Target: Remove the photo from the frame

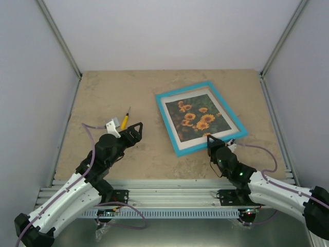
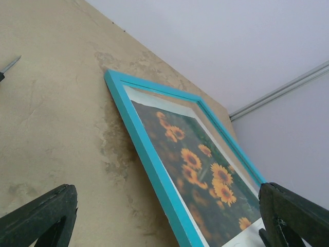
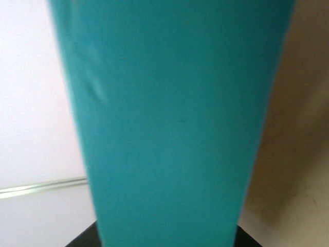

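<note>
The right gripper brings the frame's near rim down and slightly back onto the tabletop below next and releases it, because that rim is raised above its shadow.
The turquoise frame (image 1: 177,145) lies face up on the right half of the table. The sunflower photo (image 1: 197,118) sits inside it behind a white mat. My right gripper (image 1: 216,142) is at the frame's near edge, and its jaws are closed on that rim. The blurred turquoise frame (image 3: 169,103) fills the right wrist view between the dark fingers (image 3: 82,241). My left gripper (image 1: 135,130) is open and empty, left of the frame and apart from it. The left wrist view shows the frame (image 2: 149,154) and photo (image 2: 205,175) between its spread fingers (image 2: 46,216).
A yellow-handled screwdriver (image 1: 125,119) lies on the table just behind the left gripper; its tip shows in the left wrist view (image 2: 10,65). Grey walls enclose the table on three sides. A metal rail (image 1: 169,188) runs along the near edge.
</note>
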